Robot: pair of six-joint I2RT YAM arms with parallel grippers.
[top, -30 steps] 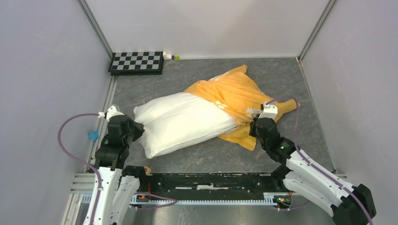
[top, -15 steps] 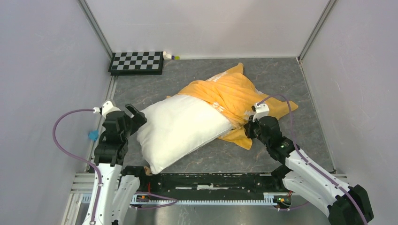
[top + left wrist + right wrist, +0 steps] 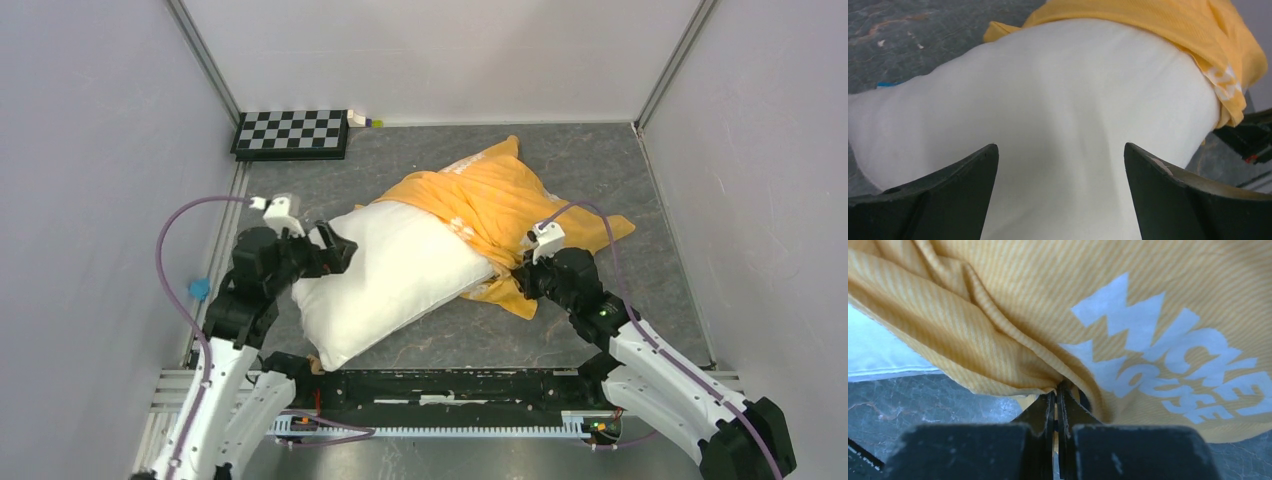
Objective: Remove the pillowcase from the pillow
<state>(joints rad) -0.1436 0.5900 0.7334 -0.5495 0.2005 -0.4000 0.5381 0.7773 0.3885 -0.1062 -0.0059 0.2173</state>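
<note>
I will next hold the pillowcase with my right gripper while I swing my left gripper toward it, then down onto bare white pillow [image 3: 398, 256].
The plump white pillow [image 3: 390, 275] lies slantwise mid-table, its far right end still inside the orange-yellow pillowcase [image 3: 500, 200], which is bunched up with white lettering showing. My left gripper [image 3: 330, 250] hangs open over the pillow's bare left end; in the left wrist view its jaws [image 3: 1060, 146] stand wide apart above the white pillow [image 3: 1063, 90], with the pillowcase [image 3: 1168, 20] beyond. My right gripper [image 3: 520, 275] is shut on a fold of the pillowcase's near edge. The right wrist view shows the fabric [image 3: 998, 300] pinched at the fingertips [image 3: 1057, 385] and a strip of pillow [image 3: 878, 350] at left.
A checkerboard [image 3: 292, 132] lies at the back left corner with a small white and green object [image 3: 365, 121] beside it. A small blue piece [image 3: 199, 289] sits at the left wall. Grey walls close in three sides. The black rail [image 3: 440, 385] runs along the near edge.
My left gripper opened, let go of the pillow's left end and moved right and up over it. The pillow's freed end swung toward the near edge. My right gripper shifted slightly left, still holding the pillowcase.
</note>
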